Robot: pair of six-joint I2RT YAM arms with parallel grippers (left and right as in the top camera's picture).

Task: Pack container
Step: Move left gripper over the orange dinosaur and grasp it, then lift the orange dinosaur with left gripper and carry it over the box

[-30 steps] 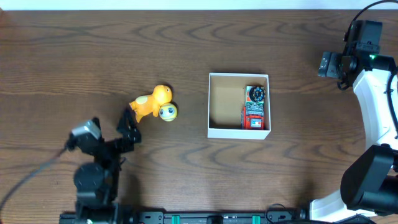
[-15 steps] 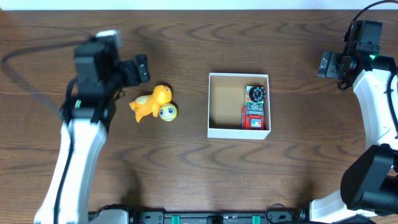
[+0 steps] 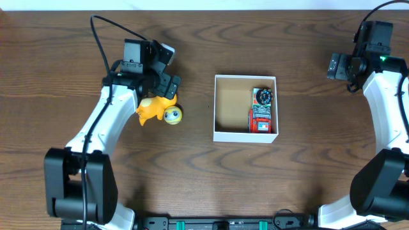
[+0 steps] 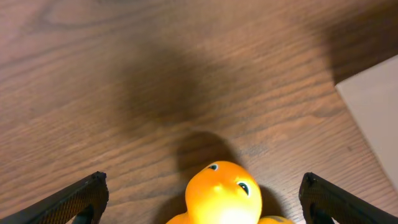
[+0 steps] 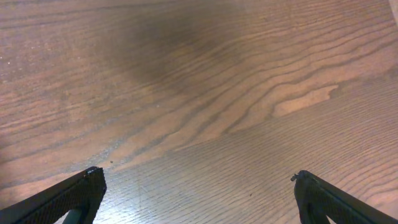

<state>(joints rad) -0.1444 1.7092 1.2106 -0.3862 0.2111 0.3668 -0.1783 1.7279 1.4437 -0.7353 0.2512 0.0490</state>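
Note:
The orange figure's head point(image 3: 168, 101) point(image 4: 224, 194) is still below the open fingers of my left gripper. My left gripper will next move down and a little back until its fingers are on both sides of that head.
The container point(image 3: 220, 134) is a square white box with a tan-brown inside, at the table's middle. A red and black toy point(image 3: 262, 110) lies along its right wall. An orange toy figure point(image 3: 149, 107) lies left of the box, with a small yellow-green ball with a face point(image 3: 172, 115) beside it. My left gripper point(image 3: 167, 82) is open and hovers just above the orange figure; in the left wrist view the figure's head point(image 4: 225, 193) sits between the spread fingers point(image 4: 202, 190). My right gripper point(image 3: 337, 66) is open and empty at the far right, over bare wood point(image 5: 199, 124).
The container's white corner point(image 4: 373, 106) shows at the right edge of the left wrist view. Dark wooden table all round; its far edge runs along the top of the overhead view.
My left arm has swung from the table's front left up and rightward to hover over the orange figure. The right arm, the toys and the box have not moved.

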